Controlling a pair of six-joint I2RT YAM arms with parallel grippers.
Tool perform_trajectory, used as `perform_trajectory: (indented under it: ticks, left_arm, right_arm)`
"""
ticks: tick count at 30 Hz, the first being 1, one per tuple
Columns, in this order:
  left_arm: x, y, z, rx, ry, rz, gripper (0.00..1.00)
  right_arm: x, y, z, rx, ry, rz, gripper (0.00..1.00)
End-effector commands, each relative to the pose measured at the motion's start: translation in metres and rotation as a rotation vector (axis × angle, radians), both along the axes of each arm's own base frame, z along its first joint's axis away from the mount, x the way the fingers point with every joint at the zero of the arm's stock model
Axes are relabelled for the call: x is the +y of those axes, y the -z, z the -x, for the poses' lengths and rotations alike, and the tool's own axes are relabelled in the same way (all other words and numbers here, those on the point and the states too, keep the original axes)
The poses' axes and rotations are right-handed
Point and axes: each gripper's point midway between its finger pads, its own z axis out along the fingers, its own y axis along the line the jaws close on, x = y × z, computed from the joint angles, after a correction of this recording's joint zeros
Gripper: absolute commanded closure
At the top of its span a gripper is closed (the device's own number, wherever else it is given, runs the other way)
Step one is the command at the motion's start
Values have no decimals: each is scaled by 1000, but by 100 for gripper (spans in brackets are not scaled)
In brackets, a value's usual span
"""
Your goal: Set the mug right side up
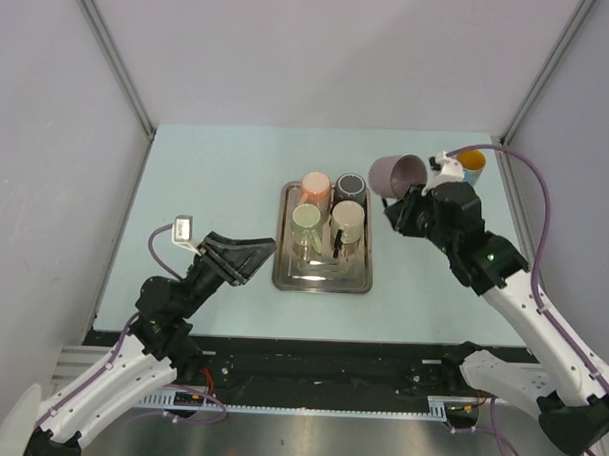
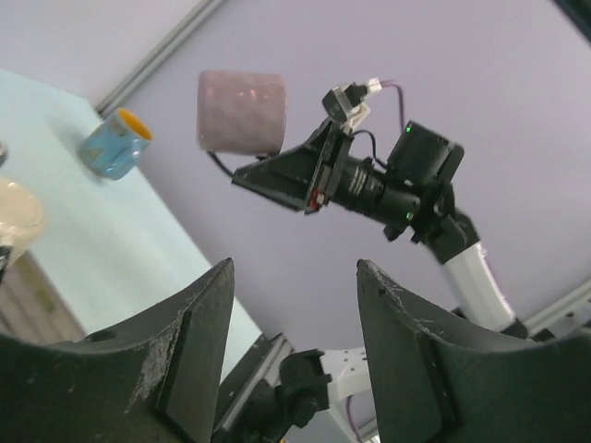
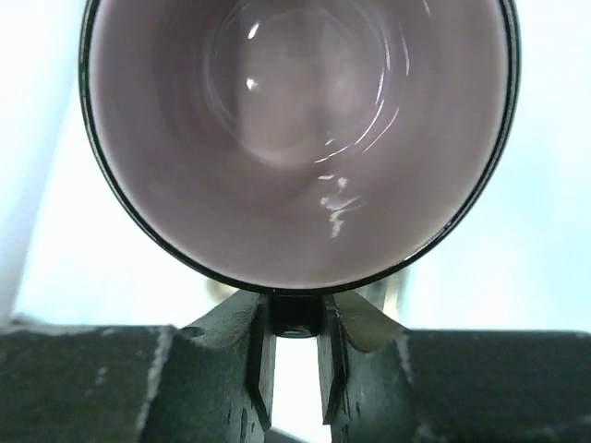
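Note:
The mauve mug [image 1: 397, 175] is hanging on its side. My right gripper will tip downward next, then lower the mug onto the table beside the blue mug.
My right gripper [image 1: 405, 207] is shut on the dark handle of a mauve mug [image 1: 397, 175] and holds it in the air, tilted on its side, right of the tray. In the right wrist view the mug's open mouth [image 3: 297, 138] faces the camera and its handle [image 3: 296, 316] sits clamped between my fingers. The left wrist view shows the same mug [image 2: 242, 112] sideways in the air. My left gripper [image 1: 256, 251] is open and empty, hovering left of the tray; its fingers [image 2: 199, 323] stand wide apart.
A metal tray [image 1: 323, 274] in the table's middle holds several mugs: a pink one [image 1: 316, 185], a black one [image 1: 350, 186], a pale green one [image 1: 306, 221] and a beige one [image 1: 348, 219]. A blue mug with orange inside [image 1: 472, 164] stands at the far right.

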Motion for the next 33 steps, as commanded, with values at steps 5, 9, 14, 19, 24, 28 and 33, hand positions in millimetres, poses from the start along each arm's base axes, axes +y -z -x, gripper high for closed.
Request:
perform_trajectory:
  ticks: [5, 9, 14, 19, 24, 28, 33]
  left_arm:
    - [12, 27, -21, 123, -145, -275, 40]
    - [18, 44, -21, 169, -164, -390, 41]
    - [27, 58, -23, 204, -209, -431, 41]
    - [27, 70, -23, 227, -204, -444, 41]
    - [32, 74, -22, 223, -222, -473, 41]
    - [34, 76, -22, 226, -230, -485, 41]
    - [34, 86, -21, 256, -223, -511, 41]
  right_arm:
    - [-130, 33, -74, 114, 418, 236, 100]
    - [-167, 57, -91, 198, 525, 272, 100]
    - [-198, 87, -102, 297, 635, 266, 100]
    - [-228, 118, -119, 369, 734, 276, 100]
    - [-246, 151, -129, 442, 785, 284, 100]
    - [-253, 170, -142, 460, 799, 278, 100]
    - [-262, 189, -152, 502, 808, 281, 100]
